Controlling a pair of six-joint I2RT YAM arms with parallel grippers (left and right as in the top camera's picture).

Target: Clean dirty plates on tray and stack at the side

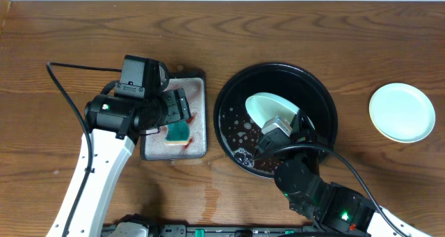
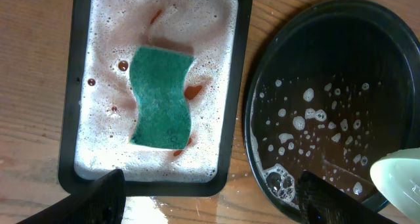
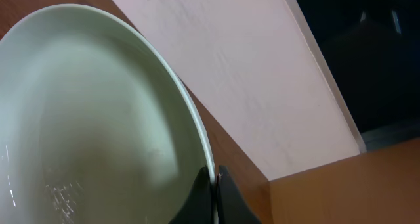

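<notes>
My right gripper will next move its plate toward the right in the overhead view, then down onto the other mint-white plate [image 1: 402, 112] and release it, as that one already lies aside.
My right gripper [image 1: 286, 123] is shut on the rim of a pale mint-white plate [image 1: 268, 108] and holds it tilted above the large round black tray [image 1: 229, 105]. In the right wrist view the plate [image 3: 92, 119] fills the left side and my fingers [image 3: 213, 184] pinch its edge. Another mint-white plate [image 1: 402, 112] lies flat on the bare wood at the right side. My left gripper [image 2: 210, 198] is open and empty above the green sponge [image 2: 161, 96]. The round tray [image 2: 328, 92] holds dark water with suds. The yellow plate is out of view.
A smaller rectangular black tray [image 1: 198, 148] with foamy red-stained water holds the green sponge [image 1: 179, 131], left of the round tray. A wet patch [image 2: 170, 207] lies on the wood in front of it. A black cable [image 1: 62, 91] loops from my left arm above the left tabletop.
</notes>
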